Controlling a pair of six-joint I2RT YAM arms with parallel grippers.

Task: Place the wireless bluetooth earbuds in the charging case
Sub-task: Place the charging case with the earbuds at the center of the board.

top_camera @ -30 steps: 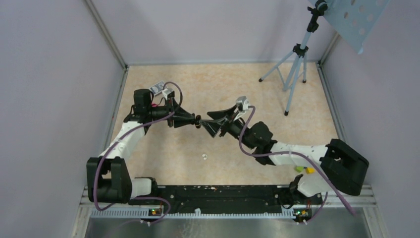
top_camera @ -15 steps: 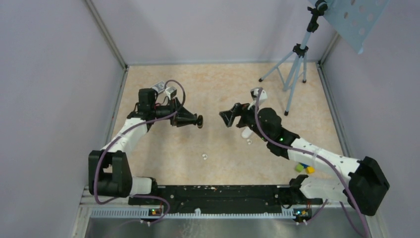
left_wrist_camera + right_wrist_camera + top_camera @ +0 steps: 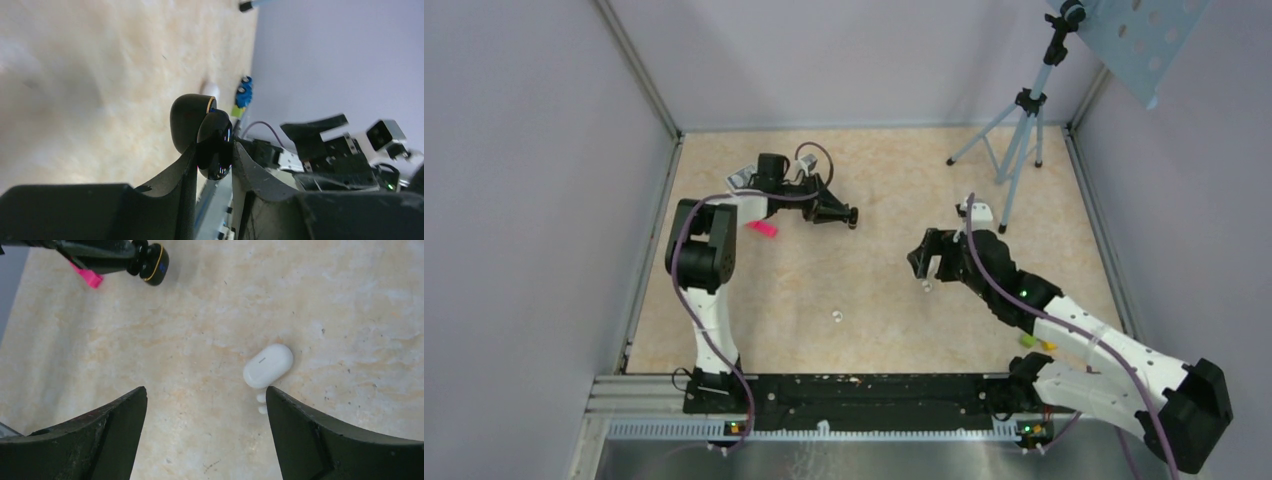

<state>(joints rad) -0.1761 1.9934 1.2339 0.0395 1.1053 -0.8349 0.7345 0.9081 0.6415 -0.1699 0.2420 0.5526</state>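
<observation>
Next, my left gripper moves down to set the glossy black rounded object on the bare floor below it, clear of other things, and release it.
The white pill-shaped charging case lies closed on the beige floor. The two tiny white earbuds lie on the floor just beside its near end, close to my right finger's inner edge. My right gripper is open and empty, hovering above them; in the top view it is right of centre, with the buds as a white speck below it. My left gripper is at the far left-centre, shut on a glossy black rounded object with a gold rim.
A pink item lies by the left arm. A small white bit lies near the front centre. A tripod stands at the back right. Yellow and green blocks sit by the right arm. Walls enclose three sides.
The two grippers met at the centre, then parted. My left arm swung back and right with the black object. My right gripper moved right and nearer, over the white case.
</observation>
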